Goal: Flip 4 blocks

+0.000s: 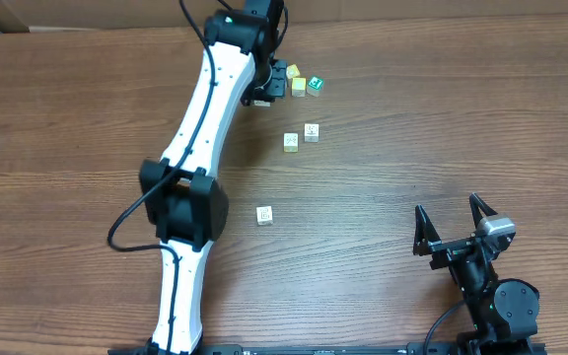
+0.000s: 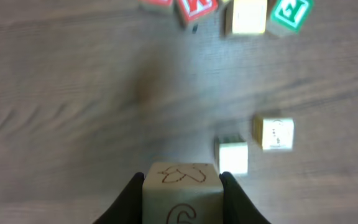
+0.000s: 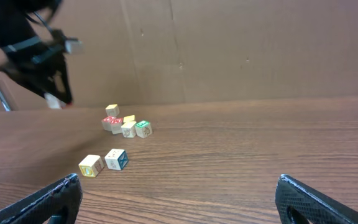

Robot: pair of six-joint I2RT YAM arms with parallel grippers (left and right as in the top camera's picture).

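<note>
My left gripper holds a block and needs to move back and down to set it by the lone pale block nearer the front, with bare table beside it.
My left gripper (image 2: 182,196) is shut on a pale wooden block (image 2: 182,186) with a "6" and a line drawing on its faces, one finger on each side. In the overhead view this gripper (image 1: 272,87) is at the far side of the table, beside a cluster of cubes. From the right wrist view it holds the block (image 3: 55,102) above the table. Two more pale blocks (image 1: 291,142) (image 1: 311,132) lie side by side mid-table, and a lone pale block (image 1: 263,215) lies nearer the front. My right gripper (image 1: 452,229) is open and holds nothing, far to the right.
A cluster at the back includes a red cube (image 2: 196,9), a cream cube (image 2: 248,15) and a green cube (image 2: 289,12). A cardboard wall (image 3: 241,43) stands behind the table. The left arm (image 1: 200,128) stretches across the table's left half.
</note>
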